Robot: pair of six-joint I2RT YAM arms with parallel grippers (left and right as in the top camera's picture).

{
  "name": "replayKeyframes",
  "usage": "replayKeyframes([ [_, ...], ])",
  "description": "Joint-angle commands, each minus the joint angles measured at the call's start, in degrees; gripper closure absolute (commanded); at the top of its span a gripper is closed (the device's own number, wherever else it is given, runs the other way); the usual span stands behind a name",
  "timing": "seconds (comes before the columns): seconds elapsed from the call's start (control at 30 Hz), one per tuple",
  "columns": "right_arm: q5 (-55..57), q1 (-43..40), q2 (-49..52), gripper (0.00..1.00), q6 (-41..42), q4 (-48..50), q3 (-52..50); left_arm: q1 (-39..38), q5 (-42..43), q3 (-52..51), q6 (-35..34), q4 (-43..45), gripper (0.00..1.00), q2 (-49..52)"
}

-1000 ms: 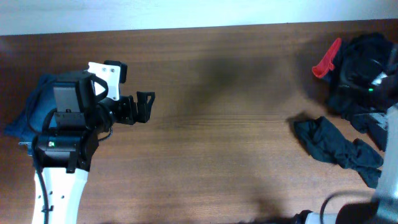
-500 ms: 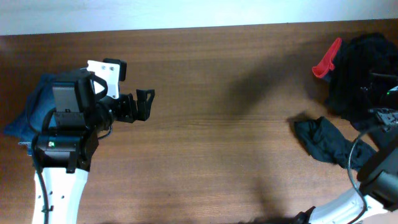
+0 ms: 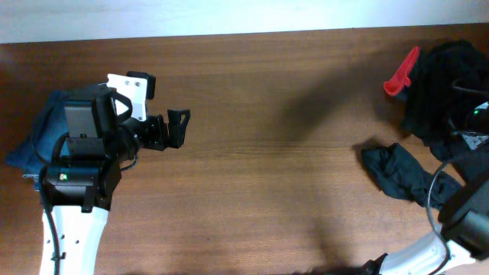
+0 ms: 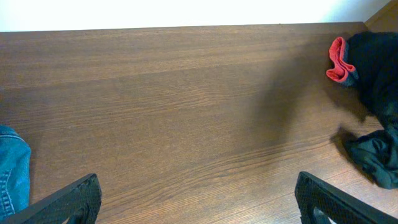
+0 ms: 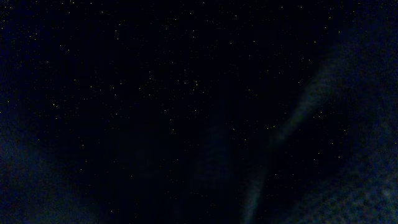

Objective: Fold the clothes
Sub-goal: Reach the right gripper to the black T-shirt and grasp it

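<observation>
My right gripper needs to lift the black fabric [image 3: 447, 84] next, carry it to the table's bare middle and release it there, as that spot is to the left of my right gripper in the overhead view.
The clothes are a heap of black fabric [image 3: 447, 84] at the table's far right, also in the left wrist view [image 4: 379, 62]. A crumpled dark garment [image 3: 412, 179] lies just in front of the heap. My right arm [image 3: 467, 210] reaches up from the right edge into the heap, and its gripper is buried there. Black cloth [image 5: 186, 112] fills the whole right wrist view and hides the fingers; the gripper is shut in this fabric. My left gripper [image 3: 183, 128] hovers open over bare wood at the left, with nothing between its fingers [image 4: 71, 199].
A red piece of cloth [image 3: 401, 72] sticks out at the heap's left edge. Blue denim jeans [image 3: 30, 141] lie under my left arm at the far left. The wooden table [image 3: 267, 176] ends at a white wall at the back.
My right arm has pushed down into the black heap and its gripper has closed there. The heap's cloth has shifted slightly. The left arm has not moved.
</observation>
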Motion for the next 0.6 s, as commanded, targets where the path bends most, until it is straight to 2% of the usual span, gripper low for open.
replayKeyframes([
  [0.0,-3.43,-0.02,-13.07,0.96,0.37,0.15,1.09,0.13,-0.42,1.11,1.11,0.15,0.01,0.09],
  [0.13,-9.53,0.83,-28.94,0.96,2.82,2.25,1.09,0.13,-0.42,1.11,1.11,0.15,0.01,0.09],
  [0.3,-12.17,6.12,-39.85,0.96,2.56,7.10,1.09,0.13,-0.42,1.11,1.11,0.15,0.01,0.09],
  [0.43,-12.17,13.49,-44.39,0.96,2.60,9.25,1.09,0.13,-0.42,1.11,1.11,0.13,0.01,0.09],
  [0.57,-11.54,21.75,-44.46,0.96,2.82,9.38,1.07,0.13,-0.42,1.11,1.11,0.13,0.01,0.09],
])
